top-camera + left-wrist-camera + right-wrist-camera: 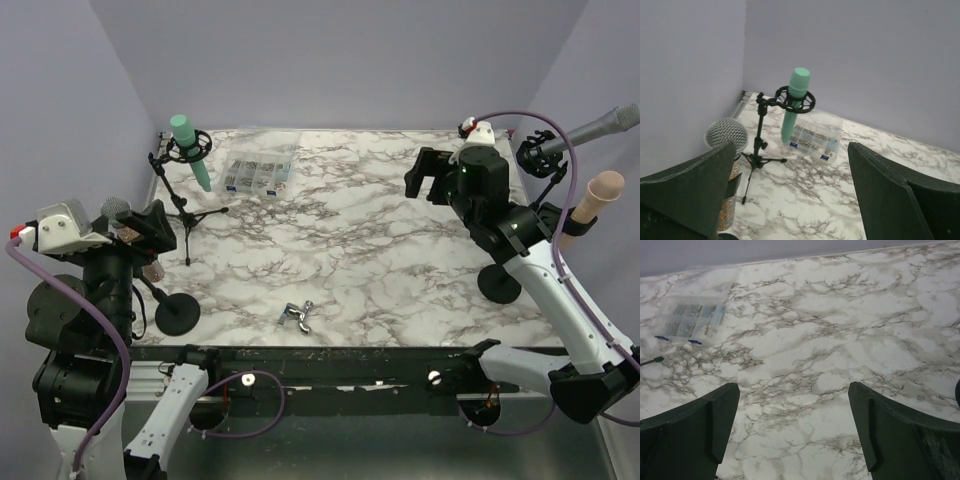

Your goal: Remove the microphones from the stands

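Note:
My left gripper will go down toward the left in its wrist view next, onto the microphone's gold body under the mesh (127,234) (734,169), because that body stands below it, past the finger on that side.
A green microphone (190,150) sits upright in a black shock mount on a small tripod stand (185,215) at the far left; it also shows in the left wrist view (795,102). A silver-mesh microphone (115,208) with a glittery gold body stands on a round-base stand (177,315), right beside my left gripper (150,230). In the left wrist view its mesh head (727,135) is just behind my left finger (690,190). My left gripper (790,195) is open and empty. My right gripper (425,175) is open and empty above the marble top, also in its wrist view (794,430).
At the right wall a grey microphone (600,125) sits in a shock mount and a beige microphone (600,195) on a round-base stand (497,285). A clear parts box (258,173) lies at the back. A small metal piece (298,317) lies near the front edge.

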### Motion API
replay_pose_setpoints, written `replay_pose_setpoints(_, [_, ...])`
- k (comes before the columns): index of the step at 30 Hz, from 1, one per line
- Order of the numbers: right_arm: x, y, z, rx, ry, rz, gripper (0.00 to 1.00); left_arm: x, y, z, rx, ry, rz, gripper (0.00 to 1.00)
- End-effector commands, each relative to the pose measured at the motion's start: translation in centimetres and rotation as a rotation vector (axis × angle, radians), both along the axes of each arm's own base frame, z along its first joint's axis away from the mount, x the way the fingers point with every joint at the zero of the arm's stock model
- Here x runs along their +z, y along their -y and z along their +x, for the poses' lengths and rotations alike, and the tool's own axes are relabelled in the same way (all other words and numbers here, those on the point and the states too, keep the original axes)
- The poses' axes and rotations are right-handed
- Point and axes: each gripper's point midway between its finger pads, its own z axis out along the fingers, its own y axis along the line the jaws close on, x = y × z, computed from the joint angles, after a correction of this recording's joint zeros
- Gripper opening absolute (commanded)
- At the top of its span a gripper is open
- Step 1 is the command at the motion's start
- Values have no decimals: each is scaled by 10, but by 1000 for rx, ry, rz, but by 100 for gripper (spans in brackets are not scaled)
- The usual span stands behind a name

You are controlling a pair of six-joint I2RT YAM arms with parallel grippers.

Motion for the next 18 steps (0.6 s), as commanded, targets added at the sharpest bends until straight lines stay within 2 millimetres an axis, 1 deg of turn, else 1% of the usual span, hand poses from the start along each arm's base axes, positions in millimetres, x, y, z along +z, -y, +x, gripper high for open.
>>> replay_pose_setpoints(1, [7,-8,-2,24,13,64,100,-11,-44,-17,246,-75,9,99])
replay_pose_setpoints(5, [-11,-28,1,94,-54,101,100,-16,-55,-24,309,-92,16,99])
replay_pose_setpoints(8, [-20,-32,6,75,-96,125,100,-21,-63,-22,360,-118,21,99])
replay_pose_setpoints(11, [-25,-29,10,39,-111,121,100,-31,-67,-13,404,-185,26,99])
replay_pose_setpoints(14, [-22,-24,9,21,-85,120,100,-44,-72,0,452,-254,38,99])
replay_pose_setpoints(15, [-23,-25,7,29,-81,122,100,-49,-74,4,470,-267,45,99])
replay_pose_setpoints(16, [-23,-29,4,67,-78,122,100,-54,-76,9,494,-280,53,99])
replay_pose_setpoints(18, [-19,-35,1,99,-62,157,100,-63,-80,16,528,-301,51,99])
